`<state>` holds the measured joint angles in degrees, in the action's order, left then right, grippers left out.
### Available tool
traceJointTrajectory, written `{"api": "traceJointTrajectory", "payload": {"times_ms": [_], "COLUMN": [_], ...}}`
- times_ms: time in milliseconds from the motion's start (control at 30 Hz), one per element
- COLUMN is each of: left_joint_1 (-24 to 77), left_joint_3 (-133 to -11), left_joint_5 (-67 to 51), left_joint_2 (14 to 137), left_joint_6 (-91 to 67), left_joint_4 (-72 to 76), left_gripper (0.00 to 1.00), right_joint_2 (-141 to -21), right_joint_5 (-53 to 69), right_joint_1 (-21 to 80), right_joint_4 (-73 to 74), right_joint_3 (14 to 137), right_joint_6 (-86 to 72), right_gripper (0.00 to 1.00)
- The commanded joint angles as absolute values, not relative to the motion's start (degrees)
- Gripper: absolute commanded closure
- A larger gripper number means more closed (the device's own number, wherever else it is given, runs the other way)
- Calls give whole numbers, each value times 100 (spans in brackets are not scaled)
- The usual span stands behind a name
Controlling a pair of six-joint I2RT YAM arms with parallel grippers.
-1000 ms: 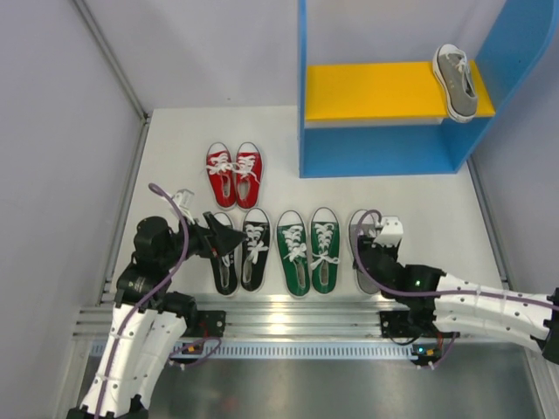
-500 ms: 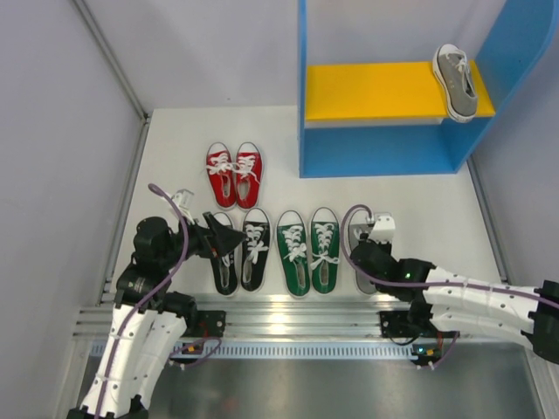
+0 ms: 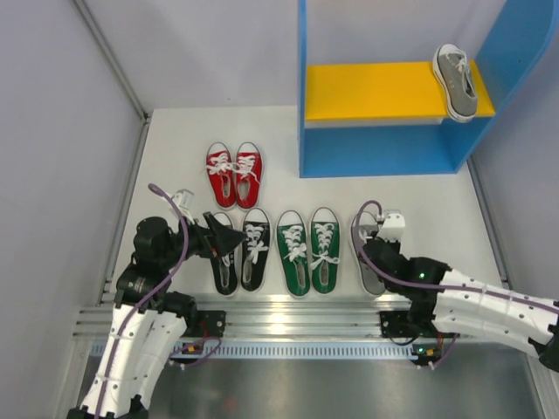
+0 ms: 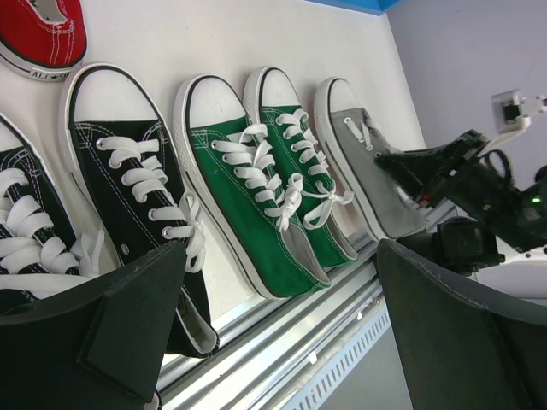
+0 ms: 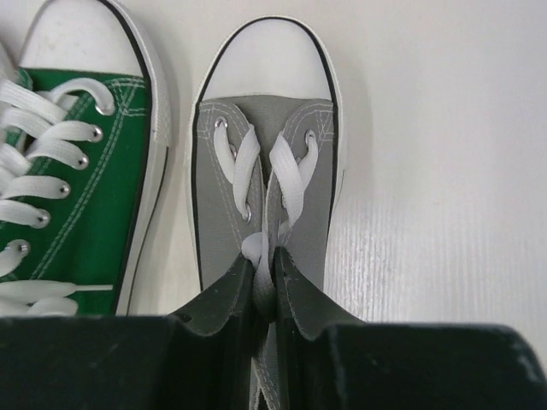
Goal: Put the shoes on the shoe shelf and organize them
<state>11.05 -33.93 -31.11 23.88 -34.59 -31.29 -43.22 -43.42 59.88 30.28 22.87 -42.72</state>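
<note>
The bare yellow board beside the other grey shoe lies above and outward of my right gripper, so next my right gripper will raise the held mate outward and release it there.
One grey shoe [image 3: 456, 80] lies on the yellow board [image 3: 376, 90] of the blue shoe shelf [image 3: 384, 150], at its right end. The other grey shoe [image 5: 265, 128] lies on the floor at the right end of the front row. My right gripper [image 5: 265, 278] is shut on its white laces and tongue; from above the gripper [image 3: 382, 249] covers most of the shoe. The green pair [image 3: 308, 250], black pair [image 3: 240, 250] and red pair [image 3: 234, 175] stand on the floor. My left gripper [image 3: 229, 238] is open and empty above the black pair [image 4: 128, 196].
A metal rail [image 3: 288, 314] runs along the near edge just behind the shoes' heels. Grey walls close in on the left and right. The shelf's lower bay [image 3: 384, 161] holds nothing I can see. The green shoe [image 5: 77, 162] lies right beside the grey one.
My right gripper shifted slightly left, then back right over the floor grey shoe. The left arm and the other shoes have not moved.
</note>
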Motion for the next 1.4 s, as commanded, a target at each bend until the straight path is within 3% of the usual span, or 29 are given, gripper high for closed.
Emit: {"api": "traceJointTrajectory", "payload": {"times_ms": [0, 267, 433, 600, 700, 933, 1033, 1267, 1367], "left_joint_1": [1134, 1125, 1125, 1125, 1125, 1125, 1125, 1125, 1125], "left_joint_3": [-3410, -3436, -3489, -3480, -3480, -3551, -3542, -3463, -3375], "left_joint_5": [-3199, -3138, -3155, -3234, -3304, -3296, -3287, -3305, -3296], "left_joint_2": [2408, 2619, 2742, 2909, 3023, 3146, 3076, 2839, 2690], "left_joint_6": [-3507, -3498, -3489, -3533, -3568, -3498, -3498, -3577, -3612], "left_joint_4": [-2927, -2804, -2699, -2488, -2338, -2285, -2285, -2285, -2294], "left_gripper": [1, 1, 1, 1, 1, 1, 1, 1, 1], "right_joint_2": [-3685, -3410, -3498, -4076, -4533, -6141, -6898, -8726, -9122], "right_joint_5": [-4772, -5685, -6493, -6478, -5733, -2642, -1876, -485, -35], "right_joint_1": [5950, 5968, 5959, 5766, 5223, 2423, 1594, 493, 71], "right_joint_4": [3488, 3947, 3166, 1979, 1784, 2363, 2400, 3014, 3015], "right_joint_3": [3232, 4700, 5492, 6476, 7126, 8936, 9666, 11616, 11795], "right_joint_6": [-4044, -2726, -1025, 604, 853, 502, 483, 413, 202], "right_gripper": [100, 100, 100, 100, 100, 100, 100, 100, 100]}}
